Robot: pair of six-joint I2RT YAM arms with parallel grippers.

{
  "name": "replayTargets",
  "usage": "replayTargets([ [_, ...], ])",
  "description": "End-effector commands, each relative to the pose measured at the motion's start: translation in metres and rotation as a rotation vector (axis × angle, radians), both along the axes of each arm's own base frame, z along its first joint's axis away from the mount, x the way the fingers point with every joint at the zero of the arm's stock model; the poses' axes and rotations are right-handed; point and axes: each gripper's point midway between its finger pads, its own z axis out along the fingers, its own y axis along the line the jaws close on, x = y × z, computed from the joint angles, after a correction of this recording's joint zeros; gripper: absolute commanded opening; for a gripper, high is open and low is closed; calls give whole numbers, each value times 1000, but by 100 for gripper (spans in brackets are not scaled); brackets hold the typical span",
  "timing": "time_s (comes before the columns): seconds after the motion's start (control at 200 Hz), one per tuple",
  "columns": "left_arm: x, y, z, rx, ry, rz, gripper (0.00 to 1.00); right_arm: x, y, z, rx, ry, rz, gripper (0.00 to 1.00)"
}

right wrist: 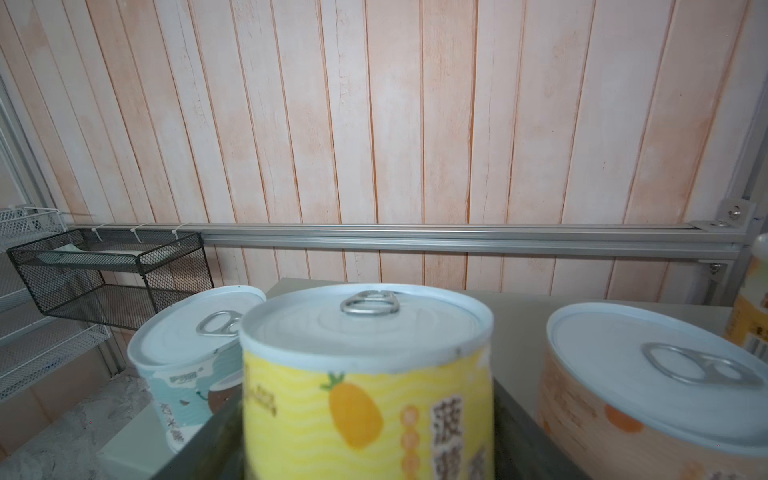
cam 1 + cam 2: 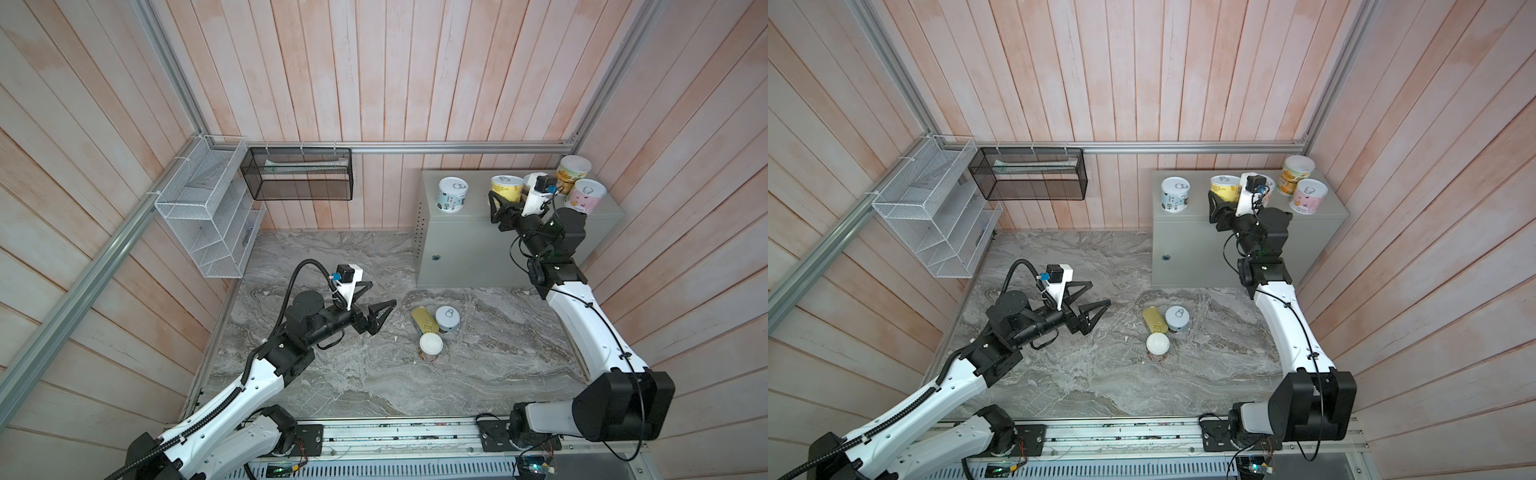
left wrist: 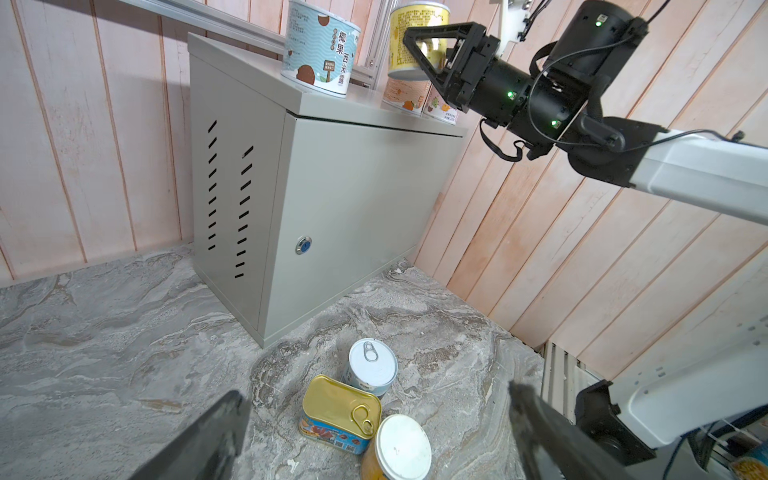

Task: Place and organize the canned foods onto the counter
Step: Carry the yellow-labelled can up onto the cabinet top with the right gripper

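Observation:
I need to move the pineapple can in my right gripper gently a little outward and down next, to let go of it on the free counter top (image 2: 486,192) beside the orange can.
The counter (image 2: 478,249) (image 3: 353,199) stands at the back right. My right gripper (image 2: 508,192) (image 1: 365,436) is shut on a yellow pineapple can (image 2: 506,187) (image 1: 365,395), which looks slightly raised above the counter top. A blue-white can (image 2: 452,194), an orange can (image 1: 644,395), a tall yellow can (image 2: 572,170) and a pink can (image 2: 586,196) stand on the top. On the slab sit a gold-topped rectangular tin (image 3: 338,405), a round blue tin (image 3: 372,363) and a white-lidded tin (image 3: 403,446). My left gripper (image 2: 382,293) (image 3: 376,392) hangs open, left of them.
A white wire basket (image 2: 208,216) and a black mesh basket (image 2: 299,174) hang on the back-left walls. The grey marbled slab (image 2: 332,374) lies between wood-panel walls, with an aluminium rail (image 2: 415,146) behind the counter.

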Motion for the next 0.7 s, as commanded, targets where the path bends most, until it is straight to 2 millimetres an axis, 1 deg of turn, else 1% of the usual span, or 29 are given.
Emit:
replayTargets([
  [0.0,-1,-1,2,2,-29,-9,100,-4,-5,48,0,-159,-10,60],
  [0.115,1,1,1,9,-26,8,100,9,-7,38,-12,-142,-24,61],
  [0.205,2,1,1,12,-26,12,100,22,-9,24,-21,-109,-45,60],
  [0.33,4,0,0,15,-21,16,100,34,-10,10,-40,-88,-56,61],
  [0.43,6,-1,-3,18,-12,17,100,46,-15,-2,-45,-62,-87,61],
  [0.695,8,-2,-4,20,-4,18,100,69,-28,-17,-55,-31,-162,61],
])
